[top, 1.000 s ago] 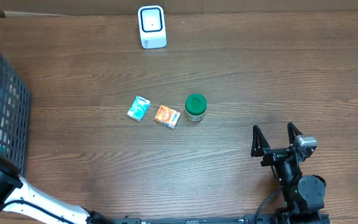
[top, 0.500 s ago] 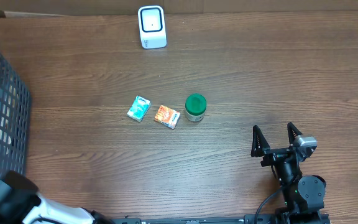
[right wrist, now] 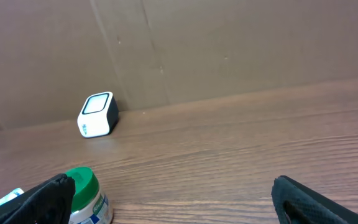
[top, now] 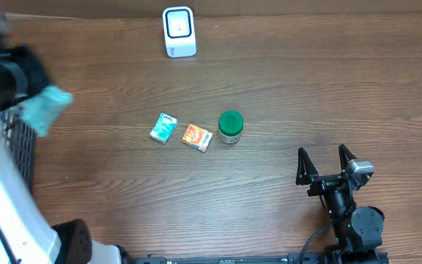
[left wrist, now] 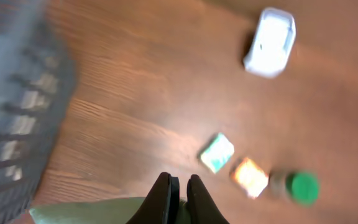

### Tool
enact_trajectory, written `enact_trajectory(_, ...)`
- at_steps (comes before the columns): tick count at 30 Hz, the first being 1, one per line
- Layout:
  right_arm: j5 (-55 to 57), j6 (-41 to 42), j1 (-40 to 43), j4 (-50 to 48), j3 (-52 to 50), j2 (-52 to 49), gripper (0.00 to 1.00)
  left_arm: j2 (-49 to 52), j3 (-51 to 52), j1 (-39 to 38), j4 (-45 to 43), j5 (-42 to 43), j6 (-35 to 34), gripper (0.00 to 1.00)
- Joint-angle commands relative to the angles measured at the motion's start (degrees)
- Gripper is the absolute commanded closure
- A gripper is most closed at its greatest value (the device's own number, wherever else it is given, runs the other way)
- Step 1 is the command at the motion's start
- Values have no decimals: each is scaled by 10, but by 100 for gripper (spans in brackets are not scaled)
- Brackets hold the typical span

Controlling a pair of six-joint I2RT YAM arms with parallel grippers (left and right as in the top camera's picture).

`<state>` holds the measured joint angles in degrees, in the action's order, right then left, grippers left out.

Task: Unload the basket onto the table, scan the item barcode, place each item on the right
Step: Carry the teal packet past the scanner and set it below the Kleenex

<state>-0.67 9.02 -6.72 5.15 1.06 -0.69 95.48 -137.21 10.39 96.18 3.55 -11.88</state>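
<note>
I should swing my left gripper to the right in the overhead view and down to the bare tabletop beside the teal packet, and release there because the wood is clear.
My left gripper (top: pixel 35 92) is up at the far left, blurred by motion, shut on a pale teal-green packet (top: pixel 47 111). In the left wrist view the fingers (left wrist: pixel 165 194) pinch this packet (left wrist: pixel 92 211), which sticks out to the lower left. The white barcode scanner (top: pixel 179 31) stands at the table's back edge, also seen as the scanner (left wrist: pixel 270 42) and the scanner (right wrist: pixel 98 114). My right gripper (top: pixel 324 163) rests open near the front right with nothing between its fingers (right wrist: pixel 303 199).
A teal packet (top: pixel 163 127), an orange packet (top: pixel 197 137) and a green-lidded jar (top: pixel 231 126) lie in a row mid-table. A dark mesh basket (left wrist: pixel 17 112) stands at the left edge, mostly behind my left arm in the overhead view.
My left arm has swung up from the front left beside the basket to the far left, carrying the teal-green packet. The right arm has not moved.
</note>
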Motion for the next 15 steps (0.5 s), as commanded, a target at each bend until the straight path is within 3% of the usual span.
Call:
enact_trajectory(1,0,2,3,-3,-6,5,0,9,78,-79,-17,-64,27,96)
enact_trajectory(8,0,2,3,-3,-6,5,0,9,288,-150,-120,-101,-49,95)
enact_trajectory(15,0,2,3,-3,-6,5,0,9,514,-151,-280,-99,-270,96)
